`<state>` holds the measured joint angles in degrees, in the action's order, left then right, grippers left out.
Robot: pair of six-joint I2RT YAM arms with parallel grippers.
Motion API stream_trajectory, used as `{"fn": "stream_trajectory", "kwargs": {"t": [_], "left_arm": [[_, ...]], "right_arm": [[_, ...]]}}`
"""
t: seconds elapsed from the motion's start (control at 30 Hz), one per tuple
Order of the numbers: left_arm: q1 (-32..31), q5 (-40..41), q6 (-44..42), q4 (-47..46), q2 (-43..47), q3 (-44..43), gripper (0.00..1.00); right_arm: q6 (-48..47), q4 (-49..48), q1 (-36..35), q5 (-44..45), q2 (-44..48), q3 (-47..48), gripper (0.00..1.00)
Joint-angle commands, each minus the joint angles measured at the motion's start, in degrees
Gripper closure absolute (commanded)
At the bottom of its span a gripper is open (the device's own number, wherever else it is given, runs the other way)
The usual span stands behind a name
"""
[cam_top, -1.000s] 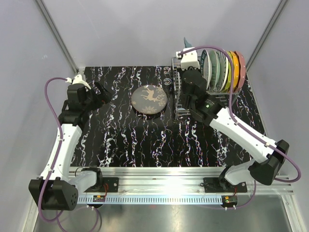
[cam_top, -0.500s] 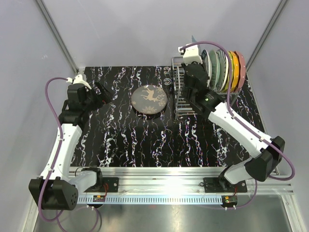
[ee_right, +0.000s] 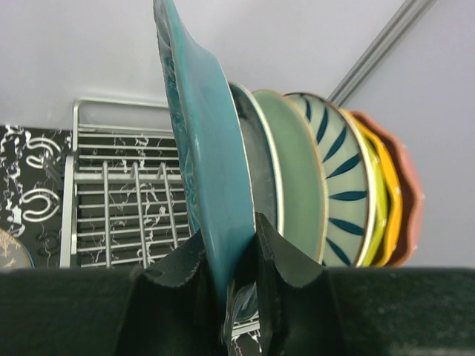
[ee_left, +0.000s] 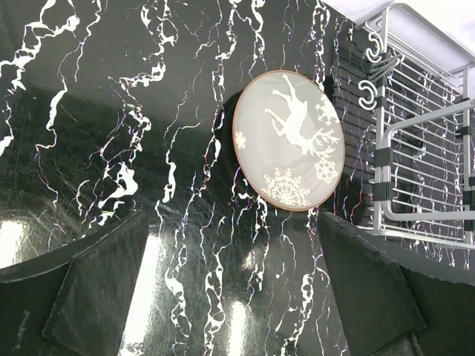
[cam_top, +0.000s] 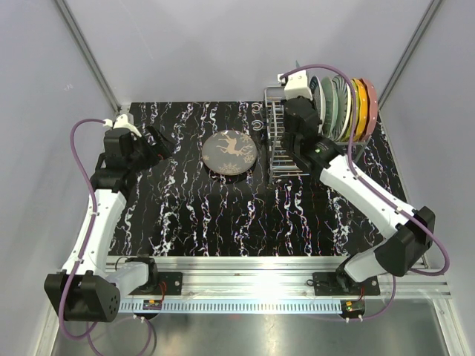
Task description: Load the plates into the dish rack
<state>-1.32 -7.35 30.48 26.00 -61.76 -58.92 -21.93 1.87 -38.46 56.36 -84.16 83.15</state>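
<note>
The right gripper carries the upright teal plate down into the dish rack [ee_right: 209,236] next, beside the racked plates.
My right gripper [ee_right: 230,248] is shut on the rim of a teal plate [ee_right: 204,170], held upright on edge over the dish rack [cam_top: 278,144], just left of the plates standing there. Those racked plates [cam_top: 343,107] are grey-green [ee_right: 293,178], white with dark stripes [ee_right: 341,178], yellow, orange and pink. A dark plate with a pale deer motif [cam_top: 231,152] lies flat on the table left of the rack. My left gripper [cam_top: 158,142] is open and empty, well to the left of that plate [ee_left: 289,139].
The rack's empty wire slots [ee_right: 119,208] lie to the left of the held plate. Two curled wire hooks stick out from the rack's left side. Metal frame posts and pale walls stand close behind the black marbled table [cam_top: 208,215].
My right gripper has shifted the teal plate slightly right and back, closer to the standing plates. The left arm and the deer plate have not moved.
</note>
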Motion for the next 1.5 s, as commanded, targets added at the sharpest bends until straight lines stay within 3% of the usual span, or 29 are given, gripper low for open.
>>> {"fn": "stream_trajectory", "kwargs": {"t": [0.0, 0.8, 1.27, 1.47], "left_arm": [[0.18, -1.43, 0.2, -2.97, -0.29, -2.08, 0.01], [0.27, -1.96, 0.19, -3.06, -0.65, -1.99, 0.01], [0.27, -2.4, 0.28, -3.24, -1.0, -1.99, 0.01], [0.27, -2.4, 0.37, -3.41, -1.08, -1.9, 0.01]], "right_arm": [[3.12, -5.39, 0.84, -1.07, 0.4, 0.96, 1.0], [10.68, -2.31, 4.0, -4.24, 1.54, -2.91, 0.95], [9.9, -2.31, 4.18, -4.06, 2.25, -2.3, 0.65], [8.14, -2.22, 4.18, -3.54, 3.3, -1.68, 0.59]]}}
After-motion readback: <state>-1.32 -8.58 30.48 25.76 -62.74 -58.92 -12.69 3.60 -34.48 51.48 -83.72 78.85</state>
